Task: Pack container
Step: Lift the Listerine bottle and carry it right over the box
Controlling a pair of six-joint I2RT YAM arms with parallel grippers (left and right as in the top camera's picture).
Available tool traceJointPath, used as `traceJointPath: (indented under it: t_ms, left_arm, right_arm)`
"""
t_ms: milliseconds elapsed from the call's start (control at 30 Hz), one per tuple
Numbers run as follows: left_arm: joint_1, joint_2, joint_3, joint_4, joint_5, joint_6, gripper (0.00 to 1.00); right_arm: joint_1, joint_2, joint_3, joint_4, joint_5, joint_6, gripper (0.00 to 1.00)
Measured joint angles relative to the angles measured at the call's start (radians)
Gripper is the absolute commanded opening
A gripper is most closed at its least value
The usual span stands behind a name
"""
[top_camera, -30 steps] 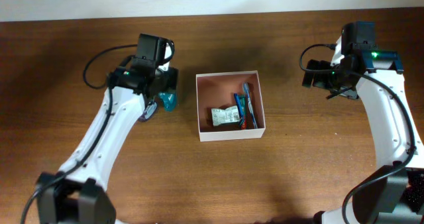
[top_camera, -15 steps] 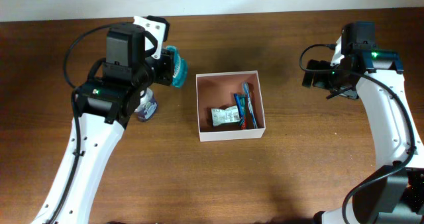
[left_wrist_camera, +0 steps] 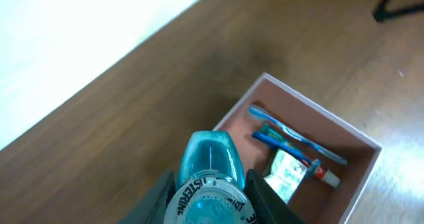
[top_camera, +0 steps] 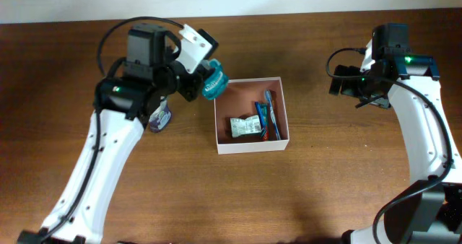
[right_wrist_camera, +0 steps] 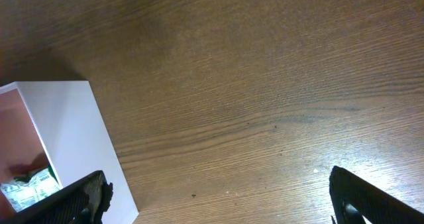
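The container's bare far corner (top_camera: 232, 95) is below the left gripper and to its right in the overhead view, so the robot will move the left gripper over it, lower the bottle and release it.
The container (top_camera: 249, 146) is a shallow white-walled square box with a pinkish-brown inside at the table's middle. It holds a toothbrush (top_camera: 268, 107), a small toothpaste tube and a crinkled packet (top_camera: 245, 126); these also show in the left wrist view (left_wrist_camera: 291, 141). My left gripper (top_camera: 206, 85) is shut on a teal Listerine bottle (left_wrist_camera: 209, 177) and holds it in the air over the container's left wall. My right gripper (right_wrist_camera: 218, 197) is open and empty above bare wood to the right of the container (right_wrist_camera: 73, 118).
A second small bottle with a purple label (top_camera: 160, 118) stands on the table left of the container, partly under my left arm. The table's far edge meets a white wall (left_wrist_camera: 79, 38).
My left gripper lifted the teal bottle from beside the purple one and carried it right, up to the container's left wall. The right arm has not moved.
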Motion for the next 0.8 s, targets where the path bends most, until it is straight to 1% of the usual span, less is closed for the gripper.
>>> traceJointPath:
  t_ms: [133, 433, 667, 800]
  left_arm:
    - [-0.014, 0.047, 0.000, 0.012, 0.039, 0.095, 0.15]
    - [-0.095, 0.113, 0.000, 0.066, 0.065, 0.301, 0.15]
    - [-0.106, 0.158, 0.000, 0.068, 0.073, 0.416, 0.16]
    - [-0.106, 0.177, 0.000, 0.074, 0.069, 0.454, 0.15]
  right_arm:
    - [0.000, 0.000, 0.000, 0.000, 0.000, 0.000, 0.98]
    - [0.000, 0.000, 0.000, 0.000, 0.000, 0.000, 0.98]
    - [0.000, 0.000, 0.000, 0.000, 0.000, 0.000, 0.98]
    - [0.000, 0.000, 0.000, 0.000, 0.000, 0.000, 0.98]
